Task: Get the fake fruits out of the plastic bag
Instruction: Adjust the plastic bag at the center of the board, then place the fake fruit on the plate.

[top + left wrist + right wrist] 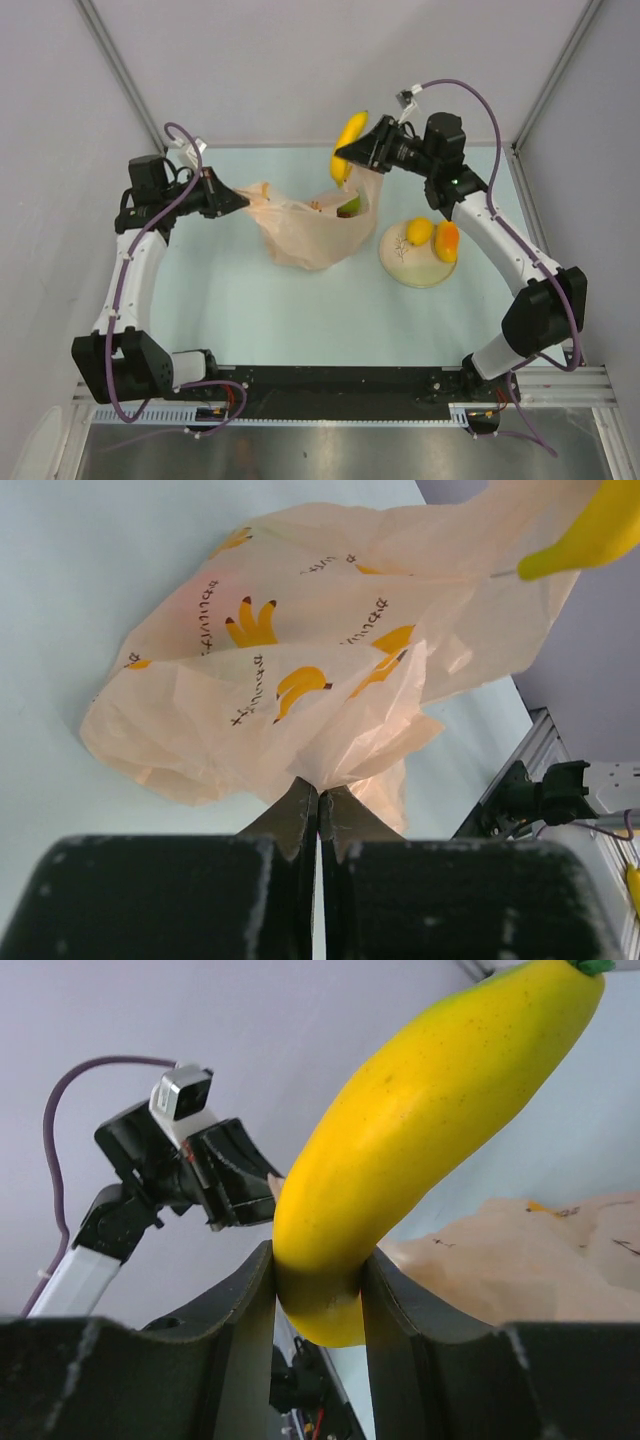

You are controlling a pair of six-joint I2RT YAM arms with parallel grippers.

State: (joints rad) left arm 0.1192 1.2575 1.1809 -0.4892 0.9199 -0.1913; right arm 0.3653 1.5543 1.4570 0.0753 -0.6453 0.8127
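My right gripper carries the banana back and down to the cream plate's bare side by the bag next and releases the banana there.
The peach plastic bag lies at mid table, its mouth toward the right. My left gripper is shut on the bag's left edge; in the left wrist view the bag is pinched at the fingertips. My right gripper is shut on the yellow banana and holds it in the air above the bag's mouth; the right wrist view shows the banana between the fingers. A green fruit shows in the bag's mouth. A yellow lemon and an orange fruit lie on the cream plate.
The cream plate stands right of the bag. White walls and metal frame posts close in the back and sides. The black base rail runs along the near edge.
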